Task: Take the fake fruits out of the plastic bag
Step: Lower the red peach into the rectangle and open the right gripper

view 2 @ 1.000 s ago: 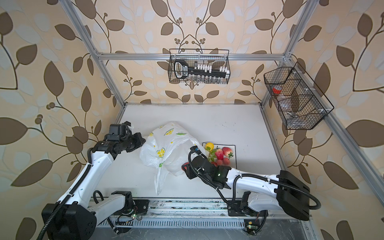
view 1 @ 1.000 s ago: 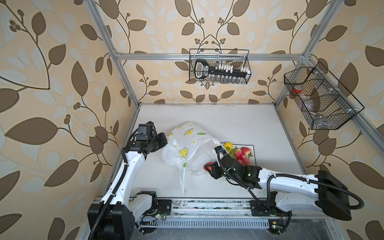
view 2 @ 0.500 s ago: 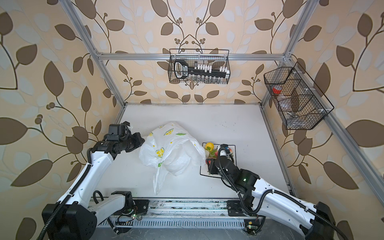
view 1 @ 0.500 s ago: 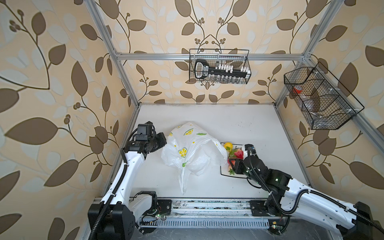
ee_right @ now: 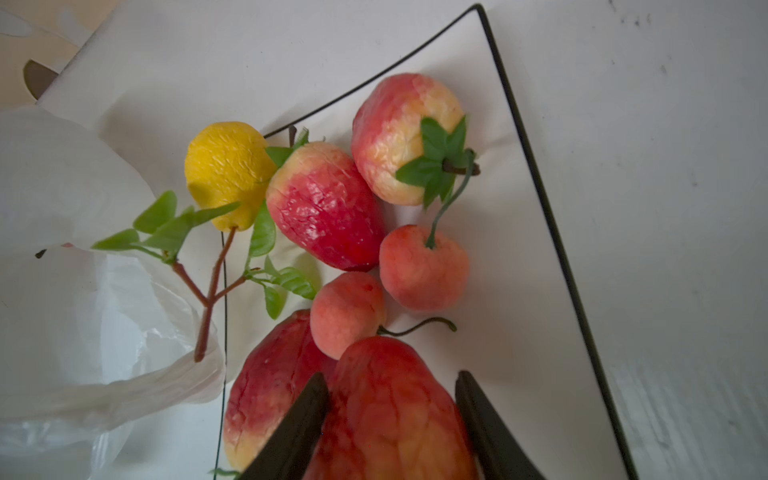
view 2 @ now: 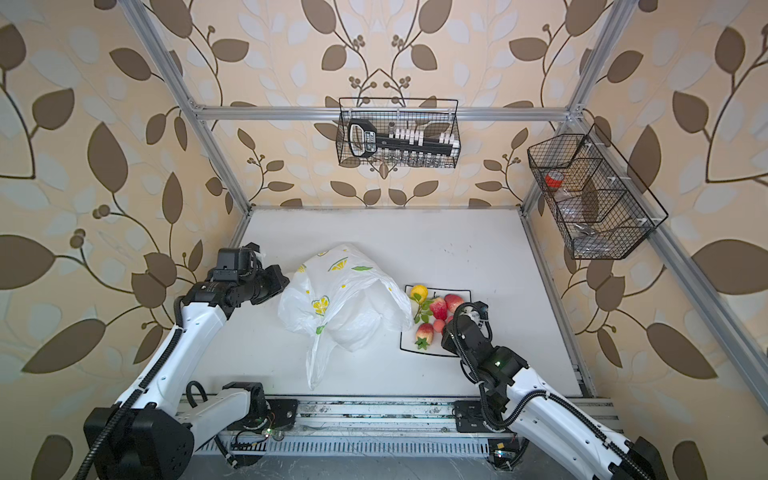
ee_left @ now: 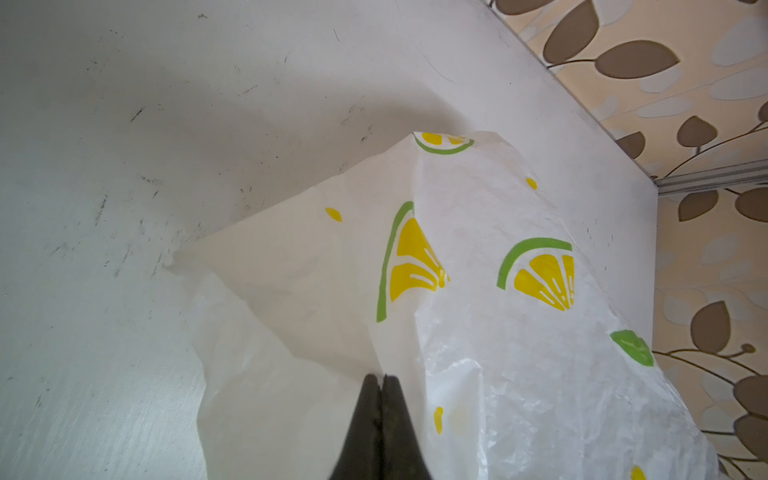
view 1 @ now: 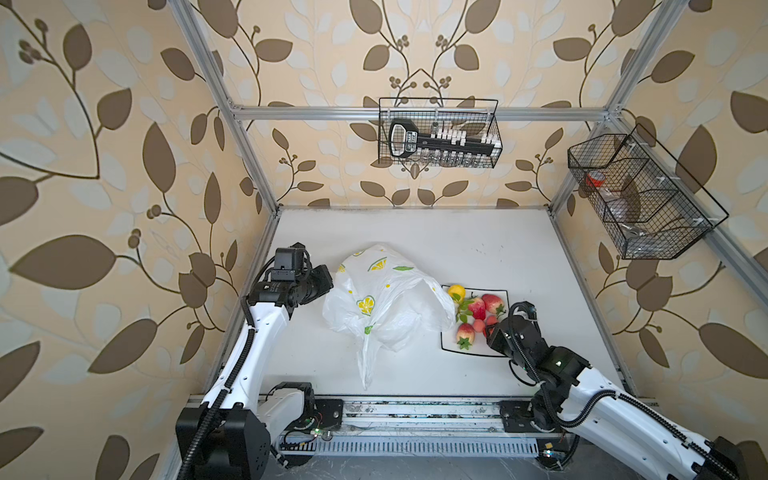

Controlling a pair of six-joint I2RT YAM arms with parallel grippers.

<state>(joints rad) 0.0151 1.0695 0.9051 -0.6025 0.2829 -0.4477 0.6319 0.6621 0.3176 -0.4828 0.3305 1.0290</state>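
Observation:
My right gripper next comes down to the bare spot [view 1: 483, 345] beside the nearest strawberry and lets go of the red one, because most fruits crowd the rectangle's far half.
The plastic bag [view 1: 382, 303] [view 2: 336, 303], white with lemon-slice prints, lies crumpled mid-table, one long end trailing toward the front. My left gripper [ee_left: 380, 376] is shut on a fold of the bag [ee_left: 498, 332] at its left side. The square black-rimmed plate [view 1: 453, 347] sits just right of the bag. On it lie fake fruits: a yellow lemon [ee_right: 226, 174] with leaves, strawberries [ee_right: 324, 208] and small stemmed apples [ee_right: 424, 268]. My right gripper [ee_right: 390, 382] hangs low over the plate's near right corner, shut on a red strawberry [ee_right: 390, 419].
A wire basket [view 1: 440, 133] with a black tool hangs on the back wall. Another wire basket [view 1: 640, 199] hangs on the right wall. Aluminium frame posts stand at the table's corners, and the arms' rail [view 1: 415, 415] runs along the front edge.
My right arm has swung from the bag's opening rightward to over the plate, carrying the red strawberry. The left arm and the bag have stayed put.

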